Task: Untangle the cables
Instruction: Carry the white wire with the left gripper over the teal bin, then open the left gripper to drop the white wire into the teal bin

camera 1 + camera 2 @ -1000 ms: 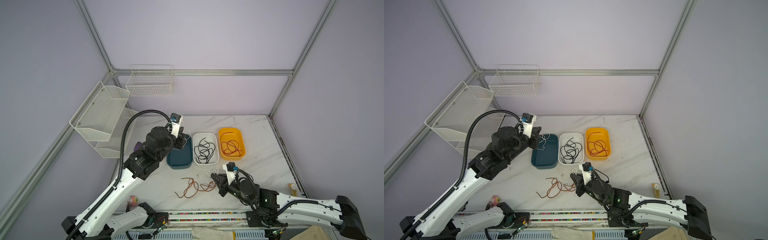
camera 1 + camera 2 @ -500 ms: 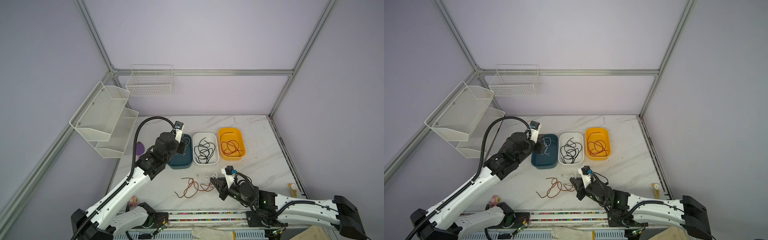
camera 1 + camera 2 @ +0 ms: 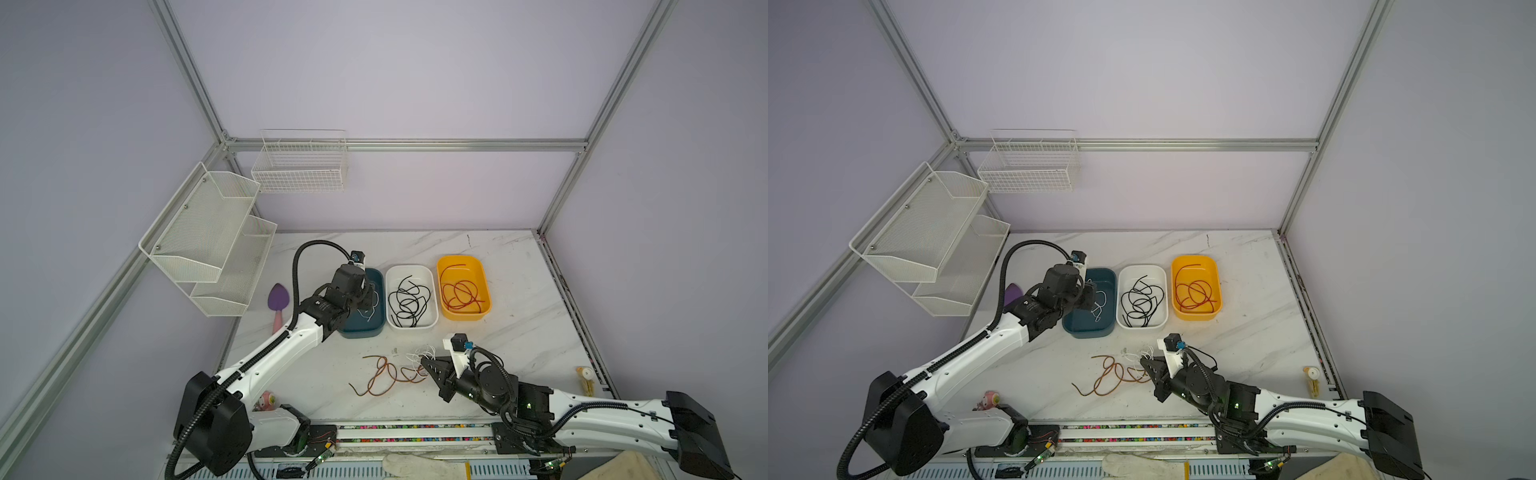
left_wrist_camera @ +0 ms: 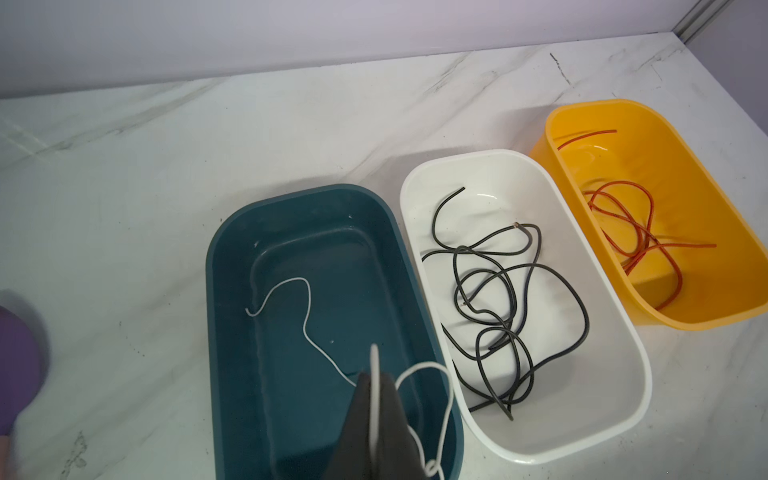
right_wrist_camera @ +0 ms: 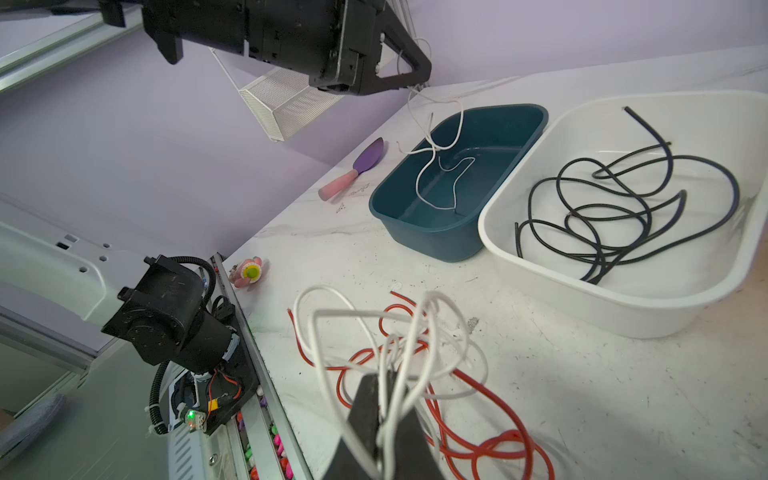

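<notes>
I need to tilt my left gripper downward next and lower it into the dark teal bin (image 4: 307, 190) to let go of the thin white cable, because the bin's bottom is below the gripper.
My left gripper (image 4: 376, 376) hangs over the dark teal bin (image 4: 307, 190), shut on a thin white cable (image 4: 308, 299) whose loose end lies coiled inside the bin. In both top views this gripper (image 3: 368, 297) (image 3: 1090, 297) is above that bin. My right gripper (image 5: 384, 380) (image 3: 428, 365) is low over the table's front, shut on a bunch of looped white cables (image 5: 430, 299). A red cable (image 5: 457, 382) (image 3: 382, 374) lies tangled under and beside that bunch. Black cables (image 3: 409, 299) fill the white bin (image 3: 411, 268). More red cable (image 3: 461, 293) lies in the yellow bin (image 3: 461, 258).
A purple and pink spatula (image 3: 277, 303) lies left of the teal bin. A small pink toy (image 5: 249, 272) sits by the front rail, and a small yellow figure (image 3: 586, 376) stands at the right edge. Wire shelves (image 3: 208, 237) hang on the left wall.
My left gripper has come down and to the right over the teal bin, lowering the white cable into it. My right gripper has shifted only slightly, keeping its hold.
</notes>
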Robot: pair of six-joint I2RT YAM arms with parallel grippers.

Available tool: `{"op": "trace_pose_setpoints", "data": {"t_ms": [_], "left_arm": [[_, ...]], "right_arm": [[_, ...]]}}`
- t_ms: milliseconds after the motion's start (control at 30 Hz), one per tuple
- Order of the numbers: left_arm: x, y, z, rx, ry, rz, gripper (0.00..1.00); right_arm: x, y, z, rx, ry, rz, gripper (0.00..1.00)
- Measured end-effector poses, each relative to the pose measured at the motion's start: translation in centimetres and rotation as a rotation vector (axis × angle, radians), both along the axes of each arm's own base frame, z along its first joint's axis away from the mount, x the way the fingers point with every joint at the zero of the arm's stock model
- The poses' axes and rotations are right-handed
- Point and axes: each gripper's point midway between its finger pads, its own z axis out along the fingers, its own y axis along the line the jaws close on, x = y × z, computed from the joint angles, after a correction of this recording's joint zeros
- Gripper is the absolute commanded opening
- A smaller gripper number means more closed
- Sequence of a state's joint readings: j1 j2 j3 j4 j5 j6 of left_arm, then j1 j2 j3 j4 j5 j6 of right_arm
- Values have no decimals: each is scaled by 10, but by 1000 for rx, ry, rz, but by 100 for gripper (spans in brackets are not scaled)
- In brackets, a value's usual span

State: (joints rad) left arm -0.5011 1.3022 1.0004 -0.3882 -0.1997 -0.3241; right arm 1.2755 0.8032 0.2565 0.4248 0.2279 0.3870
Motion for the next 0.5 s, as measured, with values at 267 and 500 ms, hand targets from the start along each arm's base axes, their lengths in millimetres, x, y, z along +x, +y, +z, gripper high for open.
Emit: {"op": "trace_pose_setpoints", "data": {"t_ms": [267, 500], "left_arm": [[2, 1, -85, 8, 266, 19, 0], [-11, 11, -126, 42, 425, 35, 15]], "right_arm": [[0, 0, 2, 7, -7, 1, 9], [0, 0, 2, 6, -10, 1, 9]]}}
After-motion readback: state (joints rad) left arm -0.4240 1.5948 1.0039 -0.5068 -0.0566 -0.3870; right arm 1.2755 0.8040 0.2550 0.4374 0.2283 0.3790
